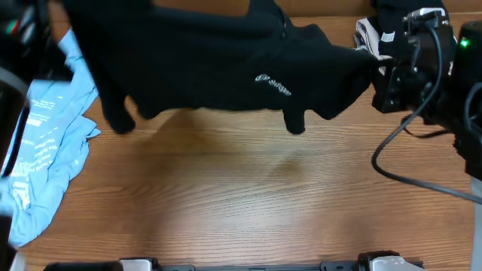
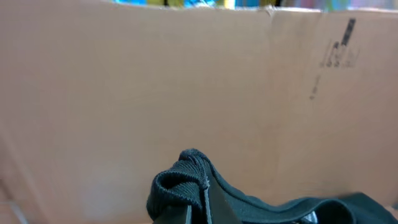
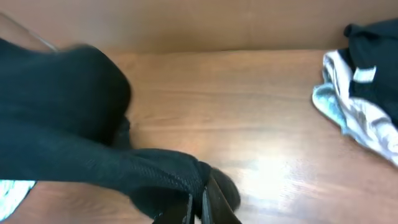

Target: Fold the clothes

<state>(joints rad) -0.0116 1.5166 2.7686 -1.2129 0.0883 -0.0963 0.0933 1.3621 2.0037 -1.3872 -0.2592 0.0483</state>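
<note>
My right gripper holds the black fabric (image 3: pixel 93 149) and will move outward and down to the bare far wood beside the pile, then let go of the fabric there.
The large black garment (image 1: pixel 226 60) hangs stretched across the far side of the table, its small white logo (image 1: pixel 273 84) facing up. In the left wrist view my left gripper (image 2: pixel 198 202) is shut on a ribbed black edge (image 2: pixel 180 180) of it, held up in front of a cardboard wall. My right gripper (image 3: pixel 198 208) is shut on another bunched part of the black fabric (image 3: pixel 93 149) high above the wood. In the overhead view the right gripper (image 1: pixel 376 69) meets the garment's right end. The left gripper's fingers are hidden there.
A light blue garment (image 1: pixel 53 143) lies crumpled at the table's left edge. A white and black pile of clothes (image 1: pixel 375 34) sits at the back right, also seen as the pile (image 3: pixel 357 112). A black cable (image 1: pixel 399 162) loops over the right side. A cardboard wall (image 2: pixel 186 74) stands behind.
</note>
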